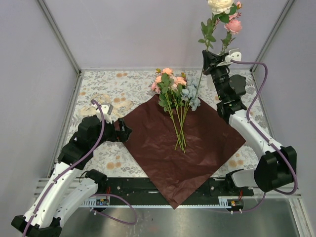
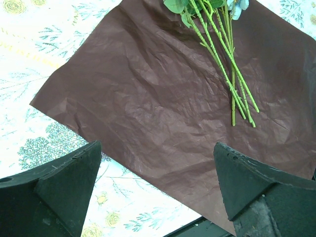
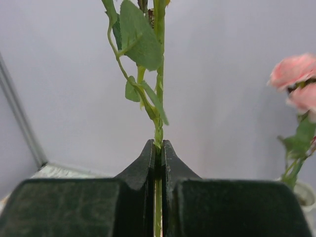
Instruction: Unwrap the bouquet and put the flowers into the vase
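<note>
The cream rose's stem hangs beside the vase, so my right gripper should next raise it toward the pink rose over the vase's rim [image 3: 297, 191], then lower it.
The bouquet lies unwrapped: its maroon paper [image 1: 168, 143] [image 2: 148, 94] is spread flat mid-table. Several flowers [image 1: 173, 86] lie on it, stems [image 2: 224, 64] toward me. My right gripper [image 1: 207, 57] [image 3: 158, 144] is shut on the thin green stem [image 3: 158, 123] of one flower, held upright high above the table's back right, its cream rose [image 1: 220, 5] on top. Beside it stands a pink rose [image 1: 233, 25] [image 3: 295, 69] over the vase rim [image 3: 305, 193]. In the top view the vase is hidden behind the right arm. My left gripper [image 1: 123, 132] [image 2: 155, 173] hangs open above the paper's left edge, holding nothing.
A cream ribbon [image 1: 106, 103] lies loose on the floral tablecloth [image 1: 98, 84] at the back left. Grey walls close in the table on three sides. A black rail [image 1: 148, 190] runs along the near edge, under the paper's front corner.
</note>
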